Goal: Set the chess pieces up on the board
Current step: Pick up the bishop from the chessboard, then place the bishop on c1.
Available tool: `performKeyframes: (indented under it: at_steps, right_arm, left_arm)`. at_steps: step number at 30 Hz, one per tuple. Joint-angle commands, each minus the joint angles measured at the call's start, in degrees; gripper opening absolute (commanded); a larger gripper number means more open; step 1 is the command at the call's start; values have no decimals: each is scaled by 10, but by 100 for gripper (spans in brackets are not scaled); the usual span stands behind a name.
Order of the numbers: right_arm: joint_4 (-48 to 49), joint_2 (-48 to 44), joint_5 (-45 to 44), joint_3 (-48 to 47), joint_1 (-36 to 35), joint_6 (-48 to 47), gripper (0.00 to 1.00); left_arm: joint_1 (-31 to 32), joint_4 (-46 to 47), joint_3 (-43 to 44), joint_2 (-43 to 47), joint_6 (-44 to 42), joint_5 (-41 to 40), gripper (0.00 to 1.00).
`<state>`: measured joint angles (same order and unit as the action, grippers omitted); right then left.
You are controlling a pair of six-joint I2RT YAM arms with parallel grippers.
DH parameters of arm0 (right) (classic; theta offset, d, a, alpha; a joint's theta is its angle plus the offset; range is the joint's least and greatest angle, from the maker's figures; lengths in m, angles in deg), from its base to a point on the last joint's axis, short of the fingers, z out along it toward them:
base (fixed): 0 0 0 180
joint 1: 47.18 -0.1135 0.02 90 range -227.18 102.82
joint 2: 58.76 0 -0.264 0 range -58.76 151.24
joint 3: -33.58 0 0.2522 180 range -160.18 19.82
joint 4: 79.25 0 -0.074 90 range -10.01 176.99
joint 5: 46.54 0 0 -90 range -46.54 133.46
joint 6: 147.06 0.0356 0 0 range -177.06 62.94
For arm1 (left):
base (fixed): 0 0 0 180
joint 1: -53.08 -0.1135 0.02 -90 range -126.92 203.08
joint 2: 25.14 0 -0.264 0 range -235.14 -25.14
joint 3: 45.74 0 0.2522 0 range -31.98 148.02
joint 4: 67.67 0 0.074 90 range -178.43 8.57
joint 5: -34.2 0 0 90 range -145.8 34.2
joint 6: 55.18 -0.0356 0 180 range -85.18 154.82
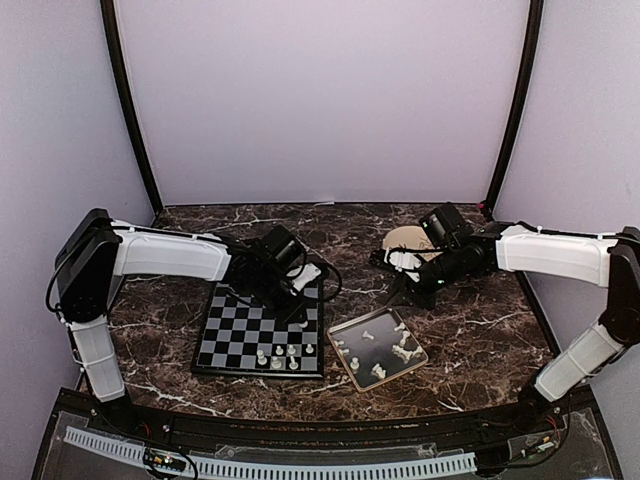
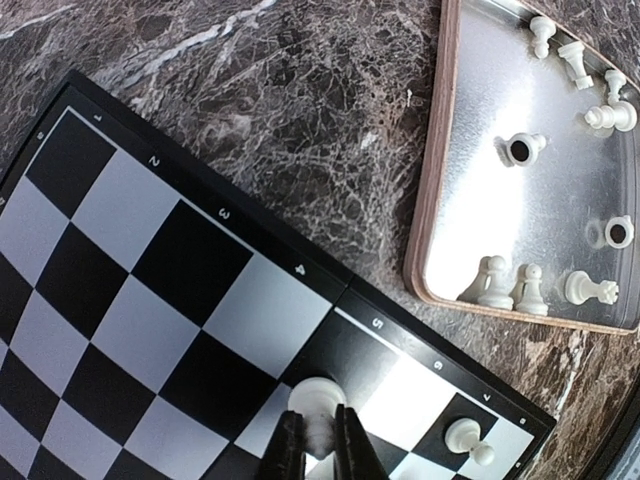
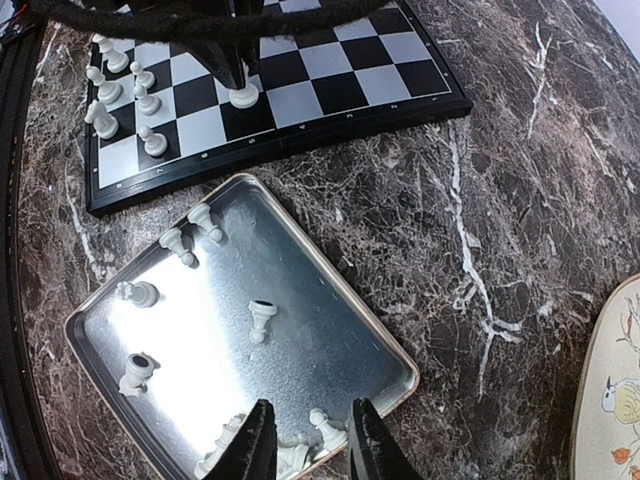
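Observation:
I next need to move my left gripper back past other pieces, to its left in the top view, and release its piece on an empty near-edge square (image 1: 231, 360).
The board (image 1: 240, 335) lies front left on the table, and several white chess pieces (image 1: 277, 355) stand along its near edge. My left gripper (image 2: 318, 445) is shut on a white piece (image 2: 318, 400), whose base is at or just above a square beside the numbered edge. It also shows in the top view (image 1: 301, 318). Another piece (image 2: 466, 438) stands two squares away. My right gripper (image 3: 310, 440) is open and empty over the far corner of the metal tray (image 3: 330, 290). A white pawn (image 3: 328, 430) lies below, between its fingers. Several more pieces lie in the tray.
The metal tray (image 1: 345, 330) sits right of the board. A round beige plate (image 1: 403, 238) lies at the back, behind my right wrist, and also shows in the right wrist view (image 3: 615, 390). The tabletop is dark marble. Purple walls close in the back and sides.

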<state>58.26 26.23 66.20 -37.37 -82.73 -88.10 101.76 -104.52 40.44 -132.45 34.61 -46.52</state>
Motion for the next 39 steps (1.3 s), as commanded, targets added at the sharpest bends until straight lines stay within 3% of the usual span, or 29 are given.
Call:
performKeyframes:
  at_steps: [1, 9, 17, 21, 39]
  right_arm:
    - [2, 6, 13, -10, 4, -1, 26]
    - [1, 3, 23, -11, 4, -1, 26]
    - [0, 3, 24, -10, 4, -2, 26]
    - [-1, 6, 26, -12, 4, -2, 26]
    - [-10, 21, 37, -24, 4, -4, 26]
  left_arm:
    - [-1, -45, -6, 66, 19, -44, 4]
    - [-17, -132, -104, 191, 104, -116, 2]
    - [-23, -199, -170, 268, 174, -90, 2]
    - [-22, -191, -196, 283, 193, -56, 3]
    - [-22, -202, -231, 281, 243, -36, 4]
